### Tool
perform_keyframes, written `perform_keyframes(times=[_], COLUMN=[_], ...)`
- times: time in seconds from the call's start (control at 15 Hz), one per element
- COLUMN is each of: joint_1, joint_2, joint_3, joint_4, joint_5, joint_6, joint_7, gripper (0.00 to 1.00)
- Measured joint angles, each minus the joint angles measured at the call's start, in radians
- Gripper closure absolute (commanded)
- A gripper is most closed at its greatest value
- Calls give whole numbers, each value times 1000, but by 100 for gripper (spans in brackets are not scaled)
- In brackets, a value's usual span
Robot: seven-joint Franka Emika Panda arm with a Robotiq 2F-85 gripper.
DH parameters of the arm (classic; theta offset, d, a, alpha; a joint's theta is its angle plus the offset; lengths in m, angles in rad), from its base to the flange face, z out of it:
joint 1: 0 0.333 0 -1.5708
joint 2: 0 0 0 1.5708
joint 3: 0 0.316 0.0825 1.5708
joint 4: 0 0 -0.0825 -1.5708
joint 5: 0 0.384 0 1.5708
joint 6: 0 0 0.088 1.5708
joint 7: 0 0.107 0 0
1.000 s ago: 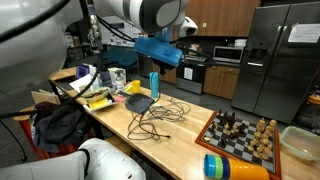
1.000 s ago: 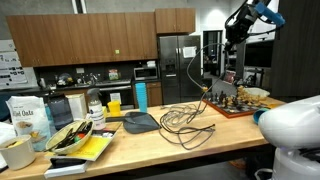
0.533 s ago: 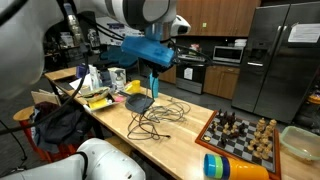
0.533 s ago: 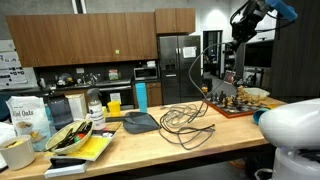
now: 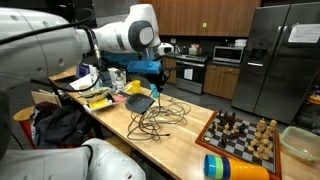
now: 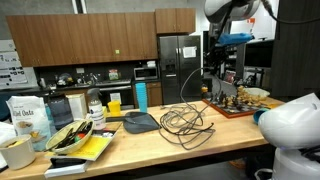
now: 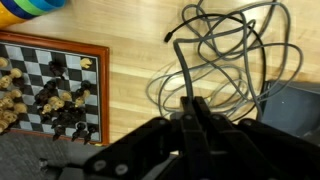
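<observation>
My gripper next lowers outward over the clear bare wood (image 5: pixel 188 124) (image 7: pixel 134 92) between the chessboard and the tangle of cable to release the piece of cable.
My gripper (image 7: pixel 190 103) is shut on the end of a grey cable, which runs out from between the two fingers. In an exterior view the gripper (image 5: pixel 155 76) hangs above the wooden table, and the cable drops from it to a loose tangle of cable (image 5: pixel 158 115) lying on the tabletop. The tangle also shows in an exterior view (image 6: pixel 186 120) with one strand rising up from it. In the wrist view the cable loops (image 7: pixel 235 60) spread out below the fingers.
A chessboard with pieces (image 5: pixel 245 135) (image 6: pixel 238 103) (image 7: pixel 50 85) sits at one end of the table. A dark tray (image 5: pixel 140 103) (image 6: pixel 140 122) lies beside the tangle. A blue tumbler (image 6: pixel 141 96), bags and clutter (image 6: pixel 60 135) crowd the other end. A yellow and blue object (image 5: pixel 230 168) lies at the edge.
The arm has swung across and come lower over the cable tangle, with the cable end still between the fingers. The tangle and the chessboard have not moved.
</observation>
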Motion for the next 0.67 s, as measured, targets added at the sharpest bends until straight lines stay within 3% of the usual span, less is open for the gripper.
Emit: perform_keyframes(times=[0.33,0.67], joint_1=[-1,1], joint_2=[196,337], joint_3=[164,202], joint_4=[-22,-7], joint_5=[-181,-341], joint_6=[85,111], joint_7=[209,343], gripper=[98,98])
